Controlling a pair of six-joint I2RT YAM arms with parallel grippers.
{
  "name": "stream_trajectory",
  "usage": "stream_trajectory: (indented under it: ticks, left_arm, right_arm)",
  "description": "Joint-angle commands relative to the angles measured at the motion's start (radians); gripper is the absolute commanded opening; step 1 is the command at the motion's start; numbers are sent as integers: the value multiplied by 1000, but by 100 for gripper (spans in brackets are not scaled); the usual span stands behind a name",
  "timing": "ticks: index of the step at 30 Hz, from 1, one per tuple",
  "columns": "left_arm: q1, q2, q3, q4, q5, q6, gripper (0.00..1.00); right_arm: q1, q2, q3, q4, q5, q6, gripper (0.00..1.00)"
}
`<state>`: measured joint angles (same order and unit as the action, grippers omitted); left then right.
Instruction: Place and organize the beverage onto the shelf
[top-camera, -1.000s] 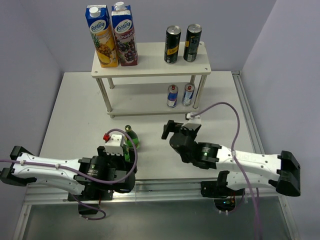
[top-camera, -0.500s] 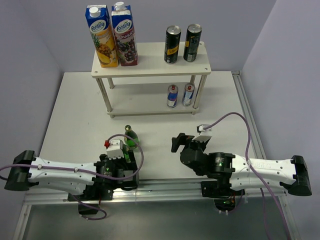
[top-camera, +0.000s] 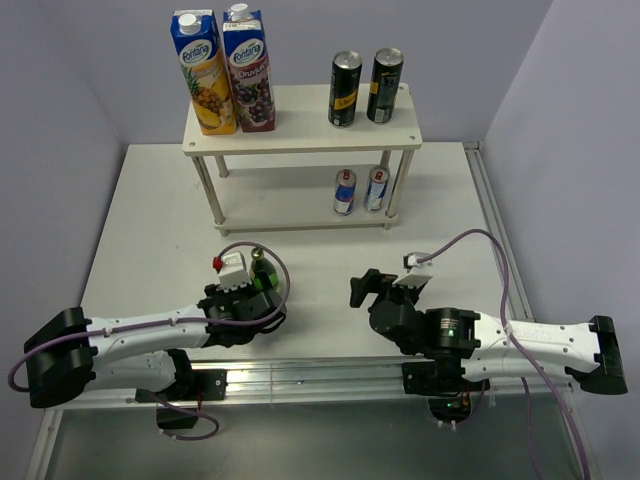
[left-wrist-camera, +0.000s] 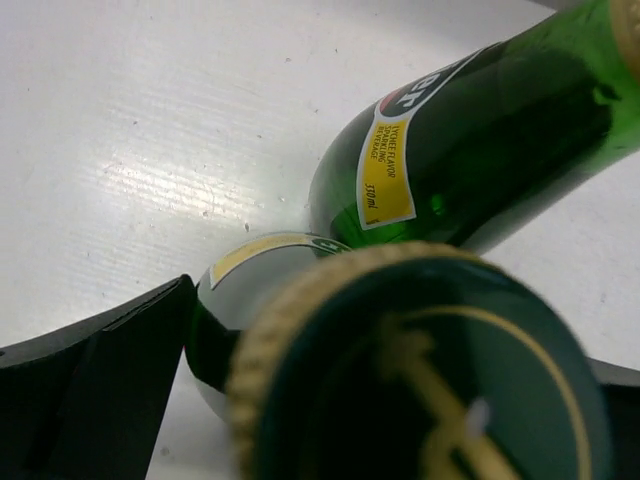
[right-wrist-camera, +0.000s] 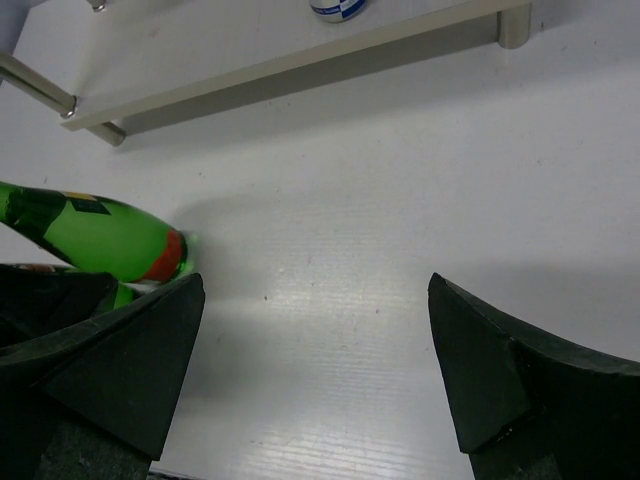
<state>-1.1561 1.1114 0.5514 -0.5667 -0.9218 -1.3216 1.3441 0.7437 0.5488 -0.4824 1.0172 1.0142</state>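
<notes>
My left gripper goes farther down over the gold-capped bottle (left-wrist-camera: 425, 375) next and closes around it, because the bottle stands upright between its open fingers, cap facing up.
Two green glass bottles stand close together on the table. One stands upright (left-wrist-camera: 470, 140), also seen from the right wrist (right-wrist-camera: 90, 240). The other points its gold cap (left-wrist-camera: 420, 370) at the left wrist camera and sits between the wide fingers of my left gripper (left-wrist-camera: 400, 340), which is open; no grip shows. From above only a patch of green (top-camera: 264, 280) shows beside my left gripper (top-camera: 258, 295). My right gripper (top-camera: 375, 287) is open and empty over bare table (right-wrist-camera: 315, 290). The shelf (top-camera: 300, 138) holds two black-and-yellow cans (top-camera: 345, 90) on top and two silver-blue cans (top-camera: 344, 192) below.
Two tall juice cartons (top-camera: 203, 72) stand on the shelf's top left. The shelf's lower board (right-wrist-camera: 300, 75) runs across the top of the right wrist view. A metal rail (top-camera: 300, 375) borders the near edge, and walls close in on three sides.
My left arm has stretched forward and low, bringing its open fingers around a green bottle. My right arm has drawn back toward the near edge and to the right, still open.
</notes>
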Motion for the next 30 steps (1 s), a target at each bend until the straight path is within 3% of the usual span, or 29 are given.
stream_trajectory:
  ticks: [1,12,22,30]
  left_arm:
    - [39,51,30,125,6,107,99]
    - [49,133,-28,260,28,104,98]
    - [67,267,74,298,-49,180,93]
    - [95,258,53,283,-69,168,79]
  right_arm:
    - [7,-41,-9,-36,53,40,100]
    - [7,-89,-27,-70,61,49,100]
    - [6,-72,-47,-58,60,69,100]
    - [7,-95,-70,-65,66,77,100]
